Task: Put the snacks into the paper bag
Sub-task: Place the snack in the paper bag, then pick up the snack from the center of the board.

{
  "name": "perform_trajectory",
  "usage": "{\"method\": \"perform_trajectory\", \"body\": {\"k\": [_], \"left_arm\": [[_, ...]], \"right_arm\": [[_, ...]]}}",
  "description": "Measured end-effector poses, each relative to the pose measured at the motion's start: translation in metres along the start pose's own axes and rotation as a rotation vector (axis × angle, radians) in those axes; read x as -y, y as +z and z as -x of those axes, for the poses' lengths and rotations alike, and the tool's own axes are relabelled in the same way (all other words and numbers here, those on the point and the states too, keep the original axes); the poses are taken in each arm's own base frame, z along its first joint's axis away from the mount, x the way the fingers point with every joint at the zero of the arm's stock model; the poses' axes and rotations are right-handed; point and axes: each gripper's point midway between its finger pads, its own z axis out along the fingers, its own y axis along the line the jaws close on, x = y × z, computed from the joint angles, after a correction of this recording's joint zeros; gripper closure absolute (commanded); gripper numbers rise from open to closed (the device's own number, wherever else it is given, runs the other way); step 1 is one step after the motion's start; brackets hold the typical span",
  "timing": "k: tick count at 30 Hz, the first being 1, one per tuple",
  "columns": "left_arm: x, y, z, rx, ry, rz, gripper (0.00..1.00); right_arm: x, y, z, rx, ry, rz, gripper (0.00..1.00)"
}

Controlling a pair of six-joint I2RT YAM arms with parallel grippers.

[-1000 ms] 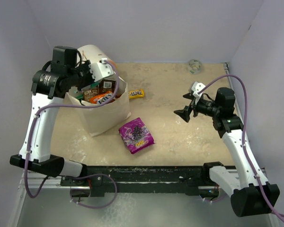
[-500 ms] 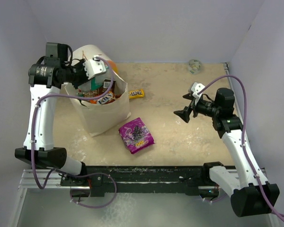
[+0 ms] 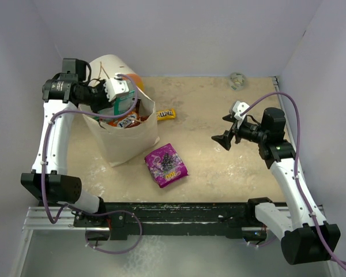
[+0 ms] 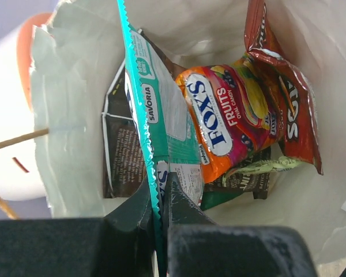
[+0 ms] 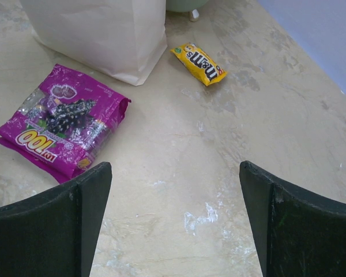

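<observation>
The teal packet (image 4: 161,115) already hangs inside the paper bag, so my left gripper needs to stay over the paper bag's opening next and release the teal packet's edge above the orange-red packet (image 4: 228,112).
The paper bag (image 3: 132,141) stands open at the left of the table. My left gripper (image 4: 158,184) is over its mouth, shut on the edge of a teal packet (image 4: 161,115) that hangs down into the bag (image 4: 75,115). Inside lie an orange-red packet (image 4: 219,121), a red-brown one (image 4: 288,109), a dark brown one (image 4: 124,156) and a tiny green one (image 4: 265,166). A purple packet (image 3: 166,165) lies flat in front of the bag. A yellow candy bag (image 3: 166,114) lies behind it. My right gripper (image 3: 224,135) hovers open and holds nothing at the right.
A white-and-orange cylinder (image 3: 112,64) stands right behind the bag. A small grey-green ball (image 3: 237,80) rests at the back wall. The right wrist view shows the purple packet (image 5: 60,121), the yellow candy bag (image 5: 199,63) and the bag's base (image 5: 104,34).
My left arm has shifted its wrist a little over the bag's mouth, keeping hold of the teal packet. The right arm has not moved.
</observation>
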Motion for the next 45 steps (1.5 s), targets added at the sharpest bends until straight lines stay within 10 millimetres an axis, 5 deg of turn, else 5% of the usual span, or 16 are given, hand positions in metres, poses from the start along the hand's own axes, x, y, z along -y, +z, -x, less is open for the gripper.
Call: {"method": "perform_trajectory", "body": {"k": [13, 24, 35, 45], "left_arm": [[0.011, 0.023, -0.024, -0.024, -0.043, -0.049, 0.82], [0.012, 0.003, -0.015, -0.015, -0.021, 0.006, 0.31], [-0.004, -0.036, 0.026, 0.127, -0.020, 0.192, 0.00], [-0.024, -0.045, 0.050, 0.287, -0.217, 0.340, 0.01]], "right_arm": [[0.000, 0.000, 0.000, 0.000, -0.006, 0.000, 0.06], [0.000, 0.001, -0.004, -0.003, -0.006, 0.002, 0.05], [0.002, 0.003, -0.003, 0.003, -0.011, -0.001, 0.04], [0.009, 0.023, -0.014, -0.017, 0.062, 0.007, 0.06]]}}
